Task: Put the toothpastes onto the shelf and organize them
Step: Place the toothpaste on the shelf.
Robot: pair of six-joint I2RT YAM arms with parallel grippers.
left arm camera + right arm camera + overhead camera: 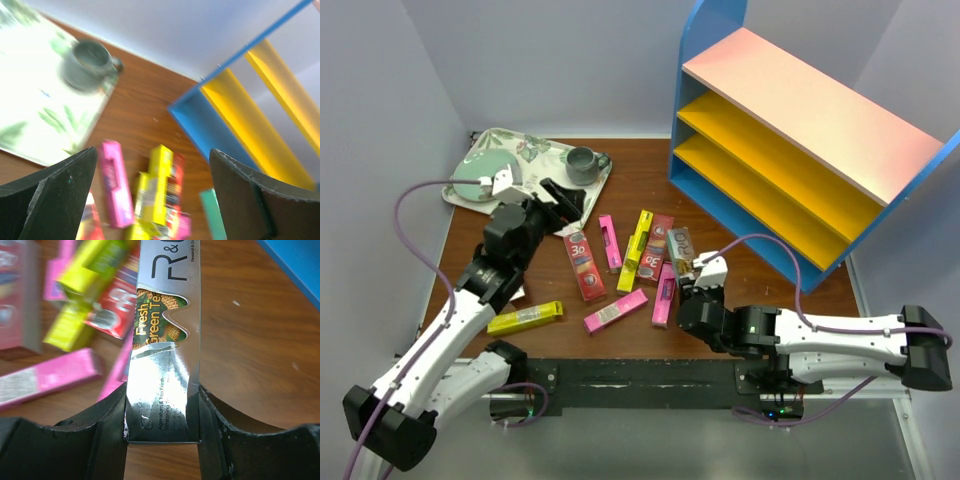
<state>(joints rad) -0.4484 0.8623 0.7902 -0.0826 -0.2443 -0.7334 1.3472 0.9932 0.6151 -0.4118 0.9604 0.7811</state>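
I will swing my right gripper outward and to the right in the top view next, and turn the silver carton onto the shelf's blue bottom level (748, 226) (299, 262), which is empty.
Several toothpaste cartons lie on the wooden table: a red one (585, 265), a pink one (609, 242), a yellow one (636, 250), a dark red one (658, 238), two more pink ones (663, 295) (615, 312) and a yellow one (525, 317). My right gripper (692, 276) is shut on the near end of a silver carton (681, 248), which fills the gap between the fingers in the right wrist view (165, 340). My left gripper (560, 205) is open and empty, above the tray's near corner; its wrist view shows pink (114, 185) and yellow (152, 190) cartons below. The shelf (800, 150) stands at the back right.
A floral tray (535, 148) at the back left holds a grey mug (583, 165) and a green plate (485, 175). The mug (90, 62) also shows in the left wrist view. The shelf's blue side panel (200, 125) is close to the cartons. Grey walls enclose the table.
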